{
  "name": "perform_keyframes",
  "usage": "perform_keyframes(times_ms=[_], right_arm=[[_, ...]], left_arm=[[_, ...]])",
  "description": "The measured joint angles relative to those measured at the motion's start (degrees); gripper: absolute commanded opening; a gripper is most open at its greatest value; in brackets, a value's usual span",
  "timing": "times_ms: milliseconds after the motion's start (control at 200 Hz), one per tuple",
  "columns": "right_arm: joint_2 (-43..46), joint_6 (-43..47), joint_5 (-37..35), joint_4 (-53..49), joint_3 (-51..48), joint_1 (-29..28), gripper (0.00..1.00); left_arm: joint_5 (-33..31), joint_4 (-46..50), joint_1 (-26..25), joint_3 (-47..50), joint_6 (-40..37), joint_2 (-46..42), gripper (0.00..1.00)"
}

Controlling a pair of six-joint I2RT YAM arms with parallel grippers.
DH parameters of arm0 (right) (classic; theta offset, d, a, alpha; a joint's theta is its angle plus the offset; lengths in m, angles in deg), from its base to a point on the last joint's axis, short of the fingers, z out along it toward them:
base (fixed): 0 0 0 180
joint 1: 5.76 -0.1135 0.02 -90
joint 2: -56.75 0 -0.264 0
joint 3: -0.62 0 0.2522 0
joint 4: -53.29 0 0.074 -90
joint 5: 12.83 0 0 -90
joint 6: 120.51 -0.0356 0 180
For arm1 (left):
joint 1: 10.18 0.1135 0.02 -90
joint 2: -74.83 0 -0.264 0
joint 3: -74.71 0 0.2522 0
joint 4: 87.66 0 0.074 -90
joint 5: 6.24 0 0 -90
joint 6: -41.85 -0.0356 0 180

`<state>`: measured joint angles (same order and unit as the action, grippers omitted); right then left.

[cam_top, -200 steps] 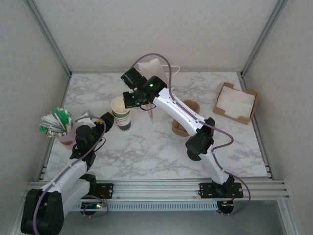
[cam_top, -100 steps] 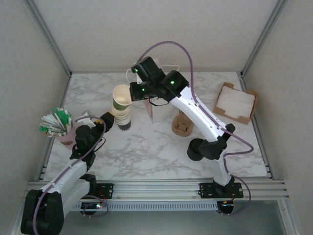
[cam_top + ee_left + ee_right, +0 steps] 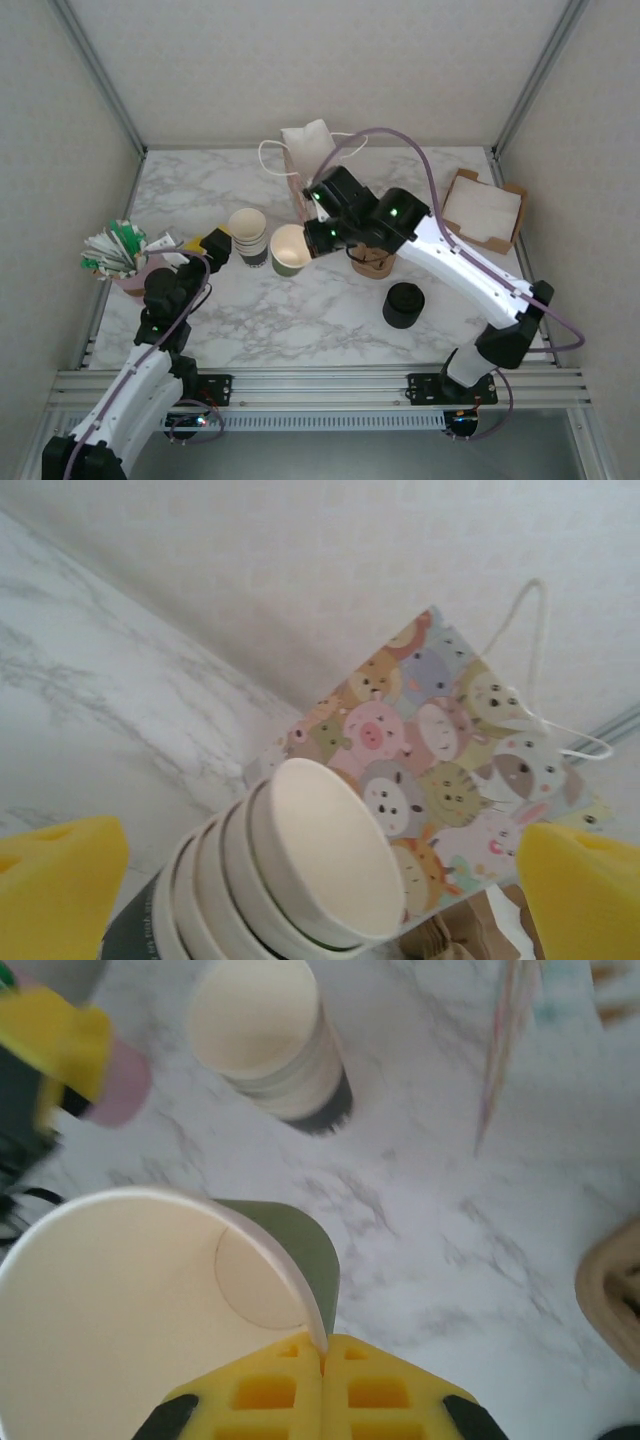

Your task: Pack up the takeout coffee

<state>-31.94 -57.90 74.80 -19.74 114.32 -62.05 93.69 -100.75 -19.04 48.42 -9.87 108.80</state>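
Observation:
The right gripper moves back and down next to release the cup on the clear spot of bare marble beside the lids.
The takeout coffee's paper cup (image 3: 286, 251), cream inside, olive outside and without a lid, hangs from my right gripper (image 3: 307, 243). In the right wrist view that gripper (image 3: 322, 1360) is shut on the cup's (image 3: 120, 1300) rim, high over the marble. Just left stands the stack of cream cups (image 3: 247, 235). My left gripper (image 3: 214, 245) is open beside the stack. In the left wrist view its yellow fingertips (image 3: 55, 880) stand wide on either side of the stack (image 3: 320, 860), clear of it.
A squat black stack of lids (image 3: 404, 305) sits right of centre, a brown cardboard carrier (image 3: 375, 264) behind it. A cartoon-printed paper bag (image 3: 305, 160) stands at the back, a napkin box (image 3: 482, 210) far right, and a pink cup of sachets (image 3: 118, 258) far left.
My right arm lifted the top cup off the stack and carried it right and toward the front. The left gripper opened wider, off the stack.

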Motion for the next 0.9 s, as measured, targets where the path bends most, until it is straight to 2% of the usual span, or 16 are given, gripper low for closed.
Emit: perform_keyframes(times_ms=[150, 290, 446, 576, 761, 901], right_arm=[[4.55, -2.40, -1.29, 3.39, -14.32, 0.00, 0.02], [6.27, -5.20, -2.60, 7.17, -25.49, 0.00, 0.03], [6.75, -7.43, -4.04, 10.36, -31.98, 0.02, 0.03], [6.80, -8.85, -4.74, 12.92, -35.45, 0.39, 0.04], [6.80, -9.84, -5.11, 14.93, -38.62, 1.55, 0.10], [6.80, -10.19, -5.09, 16.22, -39.45, 2.01, 0.23]], left_arm=[[-2.64, 0.57, -4.94, -0.28, -2.29, -1.97, 1.00], [-6.01, 0.55, -12.55, -1.38, -5.42, 0.35, 1.00], [-11.13, 0.52, -22.45, -2.93, -9.88, 4.76, 1.00], [-14.53, 0.33, -28.37, -4.55, -13.22, 8.46, 1.00], [-17.16, -0.74, -32.11, -6.23, -16.11, 11.98, 1.00], [-17.66, -1.20, -33.14, -6.58, -17.18, 13.64, 1.00]])
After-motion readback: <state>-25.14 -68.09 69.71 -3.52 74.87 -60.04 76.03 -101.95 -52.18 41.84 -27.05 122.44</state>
